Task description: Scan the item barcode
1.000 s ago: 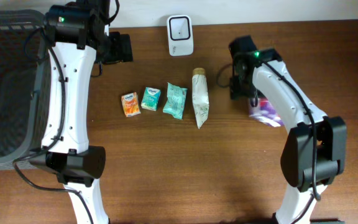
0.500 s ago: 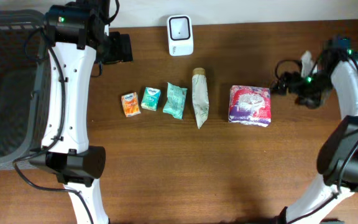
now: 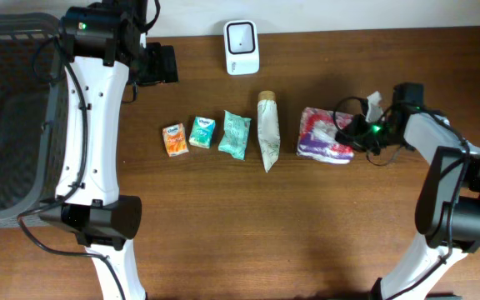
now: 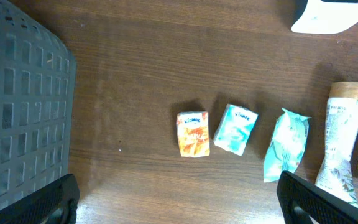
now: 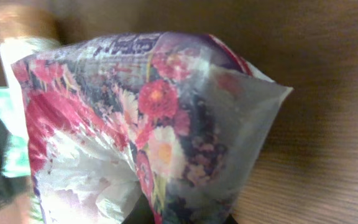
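Note:
The tabletop beyond the robot's arm is bare, so the right gripper next needs to rise outward over the scanner [image 3: 242, 47], then move across and down to that spot and release the pack.
A floral-printed plastic pack [image 3: 323, 135] lies right of centre, its right edge raised and crumpled. My right gripper [image 3: 355, 133] is at that edge, low and pointing left. In the right wrist view the floral pack [image 5: 148, 124] fills the frame, and the right gripper [image 5: 185, 214] is shut on its gathered film at the bottom. The white barcode scanner [image 3: 242, 47] stands at the table's back edge. My left gripper [image 3: 161, 64] hangs high at the back left, open and holding nothing, its fingertips [image 4: 48, 202] far apart in the wrist view.
Left of the floral pack lie a long white pouch [image 3: 267, 132], a teal pouch [image 3: 235, 134], a small teal pack [image 3: 202, 132] and an orange pack [image 3: 174, 140]. A dark mesh basket [image 3: 7, 125] stands at the far left. The scanner's corner [image 4: 331, 15] shows top right in the left wrist view.
The right arm swung out to the far right, then came back low and shut on the floral pack's right edge. The pack shifted left and crumpled. The left arm has not moved.

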`<state>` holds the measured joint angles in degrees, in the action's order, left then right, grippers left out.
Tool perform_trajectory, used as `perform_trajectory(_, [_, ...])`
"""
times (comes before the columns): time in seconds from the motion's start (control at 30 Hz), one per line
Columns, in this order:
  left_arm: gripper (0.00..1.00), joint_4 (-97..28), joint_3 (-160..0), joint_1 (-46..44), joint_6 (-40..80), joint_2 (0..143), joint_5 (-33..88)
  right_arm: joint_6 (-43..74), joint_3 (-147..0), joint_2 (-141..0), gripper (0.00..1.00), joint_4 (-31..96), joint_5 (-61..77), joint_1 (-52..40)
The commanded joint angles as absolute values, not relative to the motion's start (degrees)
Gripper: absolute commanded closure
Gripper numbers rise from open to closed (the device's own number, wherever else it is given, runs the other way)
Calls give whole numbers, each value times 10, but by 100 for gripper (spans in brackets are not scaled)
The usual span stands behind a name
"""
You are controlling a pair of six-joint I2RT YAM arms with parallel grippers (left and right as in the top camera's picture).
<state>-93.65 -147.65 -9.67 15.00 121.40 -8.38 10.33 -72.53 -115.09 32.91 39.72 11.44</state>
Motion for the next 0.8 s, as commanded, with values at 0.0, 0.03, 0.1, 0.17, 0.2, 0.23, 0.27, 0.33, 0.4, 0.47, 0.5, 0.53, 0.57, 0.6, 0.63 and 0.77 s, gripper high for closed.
perform_trajectory(0.0, [1,-936,-1483,-96,154,1209,-84,236,-825,-1149,96,283,448,87])
perform_trajectory(0.03, [1,-936,-1483,-96,154,1209,-84,252,-849,-1149,96,265,446,79])
perform_trajectory(0.1, [1,-936,-1483,-96,154,1209,-84,307,-898,-1149,96,205,401,52])
perform_trajectory(0.17, [1,-936,-1483,-96,153,1209,-84,360,-914,-1149,96,84,322,8])
perform_trajectory(0.2, [1,-936,-1483,-96,153,1209,-84,385,-914,-1149,96,46,289,-8])
perform_trajectory(0.23, [1,-936,-1483,-96,154,1209,-84,426,-914,-1152,96,-10,219,-41])
perform_trajectory(0.27, [1,-936,-1483,-96,153,1209,-84,445,-914,-1157,96,-50,180,-64])
perform_trajectory(0.33, [1,-936,-1483,-96,154,1209,-84,458,-914,-1179,96,-130,137,-102])
perform_trajectory(0.4, [1,-936,-1483,-96,154,1209,-84,460,-919,-1205,96,-191,105,-127])
perform_trajectory(0.47, [1,-936,-1483,-96,154,1209,-84,460,-944,-1235,96,-197,83,-140])
perform_trajectory(0.5, [1,-936,-1483,-96,154,1209,-84,460,-966,-1255,96,-198,84,-143])
perform_trajectory(0.53, [1,-936,-1483,-96,154,1209,-84,462,-1001,-1283,96,-192,84,-147])
perform_trajectory(0.57, [1,-936,-1483,-96,153,1209,-84,462,-1025,-1300,96,-182,84,-147])
perform_trajectory(0.6, [1,-936,-1483,-96,154,1209,-84,462,-1044,-1313,96,-166,86,-148])
perform_trajectory(0.63, [1,-936,-1483,-96,154,1209,-84,469,-1067,-1336,96,-138,86,-148])
perform_trajectory(0.77, [1,-936,-1483,-96,154,1209,-84,471,-1067,-1350,96,-113,108,-150])
